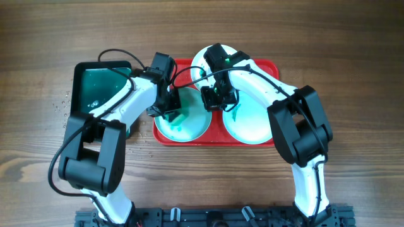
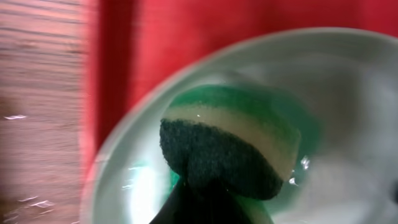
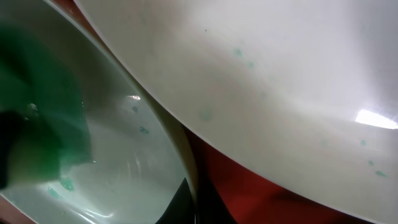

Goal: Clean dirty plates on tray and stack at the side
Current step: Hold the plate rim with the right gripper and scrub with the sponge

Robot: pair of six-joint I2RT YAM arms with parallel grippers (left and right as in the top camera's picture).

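The plate goes up in my right gripper past the red tray (image 1: 271, 66) next, then down for release, since bare tabletop lies to its right in the overhead view.
The red tray (image 1: 271, 66) holds three plates. A white plate (image 1: 203, 58) lies at the back. One pale aqua plate (image 1: 189, 126) lies front left and another (image 1: 252, 123) front right. My left gripper (image 1: 170, 112) is shut on a green and yellow sponge (image 2: 230, 143) and presses it onto the front-left plate (image 2: 348, 93). My right gripper (image 1: 218, 99) is shut on that plate's right rim (image 3: 180, 155). The right wrist view also shows a pale plate (image 3: 280, 74) with small teal specks and the sponge (image 3: 37, 106) at the left.
A smaller dark green tray (image 1: 101, 82) with a black rim and teal liquid sits left of the red tray. Water drops (image 1: 63, 101) lie on the wooden table beside it. Both arms cross over the red tray.
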